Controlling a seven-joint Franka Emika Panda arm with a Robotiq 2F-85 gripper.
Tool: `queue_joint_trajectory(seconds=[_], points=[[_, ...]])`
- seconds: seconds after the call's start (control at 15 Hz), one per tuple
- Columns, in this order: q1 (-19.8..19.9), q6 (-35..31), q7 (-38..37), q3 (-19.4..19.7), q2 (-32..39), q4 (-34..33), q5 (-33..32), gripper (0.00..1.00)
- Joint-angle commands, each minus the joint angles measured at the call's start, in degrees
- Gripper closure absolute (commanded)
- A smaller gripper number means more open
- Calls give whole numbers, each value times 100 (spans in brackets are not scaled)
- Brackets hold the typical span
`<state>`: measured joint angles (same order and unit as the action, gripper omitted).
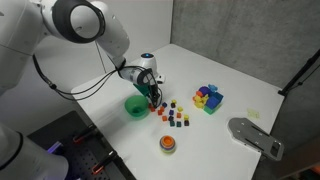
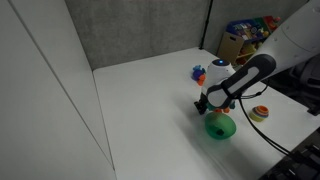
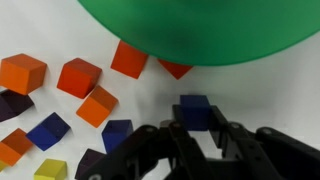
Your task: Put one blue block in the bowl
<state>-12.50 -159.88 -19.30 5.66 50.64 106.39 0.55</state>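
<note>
My gripper is beside the bowl, so next it needs to move up past the bowl's rim and over the bowl's open middle to release the blue block.
The bright-green bowl stands on the white table and shows in both exterior views; it fills the top of the wrist view. My gripper is low, right beside the bowl. In the wrist view its fingers are closed against the sides of a blue block just short of the bowl's rim. Two more blue blocks lie loose on the table.
Loose orange, red and yellow blocks lie beside the gripper, seen as a scatter. A multicoloured stack of cups, a colourful toy pile and a grey flat object share the table.
</note>
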Motion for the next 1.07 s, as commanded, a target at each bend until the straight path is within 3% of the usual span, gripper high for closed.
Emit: queue_joint_trajectory(seconds=[0.0, 0.47, 0.8, 0.87, 0.93, 1.0], points=[[-76, 313, -124, 124, -512, 223, 91, 90], [5, 1328, -71, 137, -1882, 1088, -85, 90], [250, 2740, 234, -112, -2966, 1683, -92, 90], [305, 3058, 300, -164, -3108, 1722, -79, 56], [367, 3493, 395, -222, -3279, 1738, -43, 44], [416, 3820, 424, -262, -3402, 1737, -30, 38]])
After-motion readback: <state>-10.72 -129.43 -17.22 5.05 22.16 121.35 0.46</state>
